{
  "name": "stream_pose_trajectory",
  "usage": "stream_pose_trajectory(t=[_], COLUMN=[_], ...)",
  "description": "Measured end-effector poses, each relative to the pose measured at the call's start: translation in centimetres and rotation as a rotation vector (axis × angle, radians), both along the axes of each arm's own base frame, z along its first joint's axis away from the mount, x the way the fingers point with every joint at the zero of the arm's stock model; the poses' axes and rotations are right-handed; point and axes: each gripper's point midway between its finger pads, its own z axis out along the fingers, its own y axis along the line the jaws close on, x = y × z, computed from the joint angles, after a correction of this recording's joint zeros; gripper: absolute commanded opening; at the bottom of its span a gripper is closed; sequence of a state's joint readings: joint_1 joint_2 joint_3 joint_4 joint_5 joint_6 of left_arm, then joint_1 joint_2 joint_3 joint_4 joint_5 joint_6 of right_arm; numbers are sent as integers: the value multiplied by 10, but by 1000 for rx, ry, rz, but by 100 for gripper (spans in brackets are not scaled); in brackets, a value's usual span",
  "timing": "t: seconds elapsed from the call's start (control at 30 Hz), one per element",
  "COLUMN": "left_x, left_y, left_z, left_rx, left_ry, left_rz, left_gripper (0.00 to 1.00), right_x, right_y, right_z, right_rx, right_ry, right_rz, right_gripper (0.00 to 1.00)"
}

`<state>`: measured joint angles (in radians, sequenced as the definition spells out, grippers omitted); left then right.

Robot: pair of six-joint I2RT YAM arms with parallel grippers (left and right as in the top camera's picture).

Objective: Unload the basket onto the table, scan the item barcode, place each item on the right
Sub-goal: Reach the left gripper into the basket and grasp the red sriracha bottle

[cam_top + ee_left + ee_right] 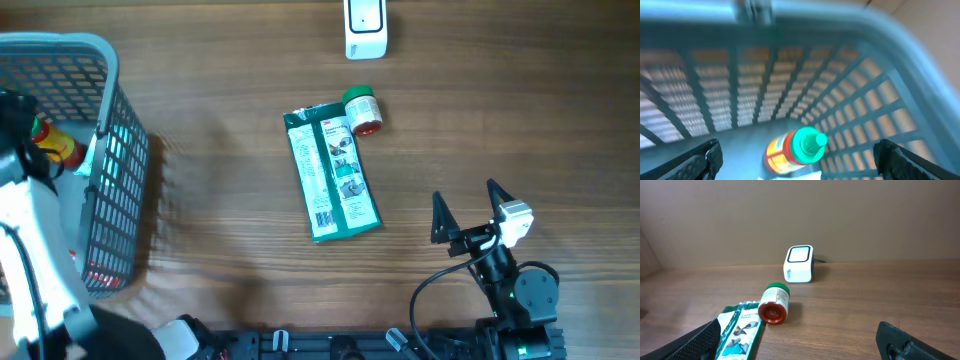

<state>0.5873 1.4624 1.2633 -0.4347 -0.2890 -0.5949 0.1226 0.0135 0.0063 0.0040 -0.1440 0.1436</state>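
The orange-labelled bottle is on the bottom of the basket, below my left gripper. Next my left gripper needs to lower its open fingers around the bottle's green-capped end [43,134] [802,146] and close there.
A white barcode scanner [366,28] [799,264] stands at the table's far edge. A green flat package [333,185] [740,332] lies mid-table, and a small jar with a green lid [362,110] [774,303] lies on its side at the package's far end. My right gripper [468,210] [799,342] hovers open near the front edge, short of both, with nothing between its fingers. My left gripper [798,164] is open inside the blue-grey basket [110,180] [855,75], right above an orange-labelled bottle with a green cap [797,149] [55,145], without touching it.
The mesh basket stands at the table's left edge, its walls close around my left fingers [705,160]. My white left arm [30,250] reaches over it. Bare wooden tabletop [500,100] stretches to the right of the scanner and the package.
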Motion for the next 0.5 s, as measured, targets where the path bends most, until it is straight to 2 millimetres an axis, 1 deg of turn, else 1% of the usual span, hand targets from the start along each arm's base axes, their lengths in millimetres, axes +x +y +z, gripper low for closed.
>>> stream_pose_trajectory(t=[0.03,0.07,0.13,0.17,0.23,0.37,0.4,0.43,0.5], left_x=[4,12,19,20,27,39,41,43,46], left_y=[1,3,6,7,10,18,19,21,22], left_z=[-11,-29,-37,-37,-53,-72,-76,-81,-90], left_rx=[-26,-68,-81,-81,-103,-110,-110,-113,-122], left_ry=[8,9,-4,-8,-2,0,0,4,11], left_rz=[4,17,24,25,32,35,35,36,39], left_gripper=[100,100,100,100,100,100,98,92,67], right_x=[0,0,0,0,0,0,0,0,0], right_y=[0,0,0,0,0,0,0,0,0], right_z=[0,0,0,0,0,0,0,0,0], right_rx=[0,0,0,0,0,0,0,0,0], right_ry=[0,0,0,0,0,0,0,0,0], right_rz=[0,0,0,0,0,0,0,0,0], right_gripper=[100,100,100,100,100,100,100,100,100])
